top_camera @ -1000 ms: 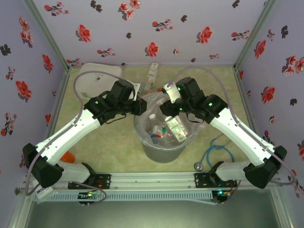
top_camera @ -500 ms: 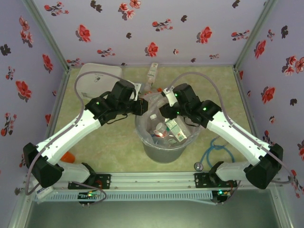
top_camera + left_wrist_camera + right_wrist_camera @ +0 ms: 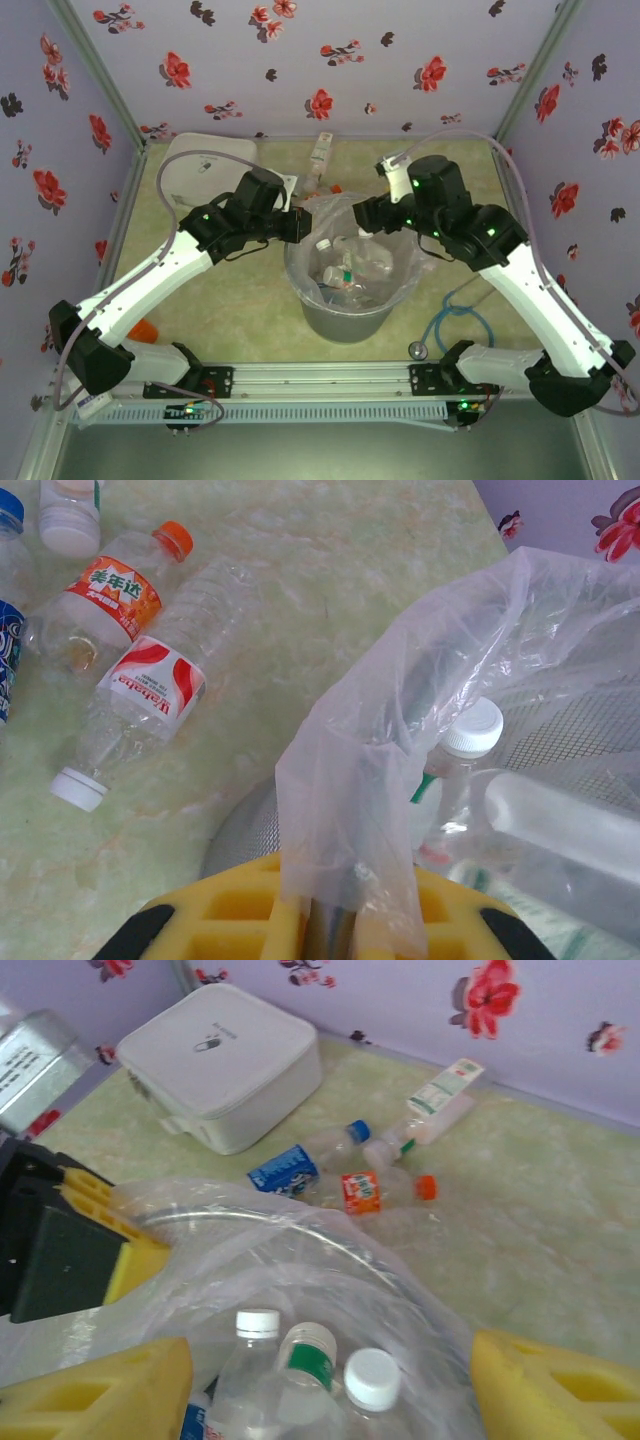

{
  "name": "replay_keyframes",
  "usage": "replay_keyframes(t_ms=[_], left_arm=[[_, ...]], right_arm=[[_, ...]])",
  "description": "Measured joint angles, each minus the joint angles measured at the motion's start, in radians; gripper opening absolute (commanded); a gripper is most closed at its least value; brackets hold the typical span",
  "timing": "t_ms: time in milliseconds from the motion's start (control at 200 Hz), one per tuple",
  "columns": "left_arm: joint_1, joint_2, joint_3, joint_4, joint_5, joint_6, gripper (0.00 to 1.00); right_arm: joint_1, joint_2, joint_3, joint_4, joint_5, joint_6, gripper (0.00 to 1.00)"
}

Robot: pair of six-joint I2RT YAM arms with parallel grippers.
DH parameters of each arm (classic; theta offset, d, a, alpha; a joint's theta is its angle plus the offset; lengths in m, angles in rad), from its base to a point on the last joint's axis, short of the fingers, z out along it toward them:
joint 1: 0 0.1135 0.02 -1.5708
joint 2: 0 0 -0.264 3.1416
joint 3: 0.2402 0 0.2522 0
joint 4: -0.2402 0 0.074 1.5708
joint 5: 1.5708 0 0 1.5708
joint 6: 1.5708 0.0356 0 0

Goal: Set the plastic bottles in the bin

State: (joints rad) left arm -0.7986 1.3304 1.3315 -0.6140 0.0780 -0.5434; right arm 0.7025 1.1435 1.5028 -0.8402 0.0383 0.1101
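I will slide the bin point(image 3: 345, 322) by its rim with my left gripper, sideways toward the blue stethoscope point(image 3: 464, 311), and let go of the rim, because bottles lie close behind the bin.
The bin point(image 3: 345, 322) stands between the two arms, with several plastic bottles point(image 3: 345, 275) lying inside its clear bag. My left gripper point(image 3: 297, 226) is at the bin's left rim, its yellow fingers point(image 3: 240, 920) shut on the metal rim with the bag point(image 3: 350, 780) over it. Over the far right rim my right gripper point(image 3: 366, 216) is open, fingers point(image 3: 100, 1395) wide apart and nothing between them. Below it show three bottle tops point(image 3: 308, 1352). More bottles lie on the table behind the bin: an orange-capped one point(image 3: 110, 595), a red-and-white-labelled one point(image 3: 150, 685) and a blue-labelled one point(image 3: 285, 1170).
A flat white lidded container point(image 3: 205, 165) sits at the back left. Another bottle point(image 3: 320, 152) lies against the far wall. A blue stethoscope point(image 3: 455, 315) coils on the table right of the bin. Something small and orange point(image 3: 143, 330) lies by the left arm's base.
My right gripper opened and let go of a labelled bottle, which now lies in the bin. The right arm then rose and drew back to the right. The left arm kept still.
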Motion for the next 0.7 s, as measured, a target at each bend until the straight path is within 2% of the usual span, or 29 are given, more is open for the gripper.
replay_keyframes(t_ms=[115,200,295,370,460,545,605,700], left_arm=[[0.0,0.002,0.0,0.002,0.0,0.0,0.03],[-0.001,0.016,0.006,0.014,0.007,0.0,0.03],[-0.01,0.059,0.04,0.028,0.011,0.0,0.03],[-0.023,0.108,0.076,0.046,0.012,0.0,0.03],[-0.035,0.164,0.119,0.075,0.019,-0.002,0.03],[-0.048,0.212,0.151,0.111,0.024,-0.01,0.04],[-0.058,0.246,0.177,0.135,0.031,-0.013,0.08],[-0.076,0.307,0.229,0.162,0.049,-0.02,0.17]], right_arm=[[-0.047,-0.046,0.008,-0.05,0.038,0.026,0.71],[-0.125,-0.095,0.009,-0.087,0.069,0.06,0.69],[-0.23,-0.151,0.003,-0.126,0.08,0.103,0.53],[-0.317,-0.183,0.002,-0.177,0.08,0.132,0.49],[-0.388,-0.202,-0.006,-0.229,0.077,0.154,0.52],[-0.438,-0.215,-0.029,-0.261,0.069,0.165,0.61],[-0.475,-0.221,-0.05,-0.271,0.059,0.164,0.66],[-0.554,-0.23,-0.084,-0.285,0.033,0.161,0.68]])
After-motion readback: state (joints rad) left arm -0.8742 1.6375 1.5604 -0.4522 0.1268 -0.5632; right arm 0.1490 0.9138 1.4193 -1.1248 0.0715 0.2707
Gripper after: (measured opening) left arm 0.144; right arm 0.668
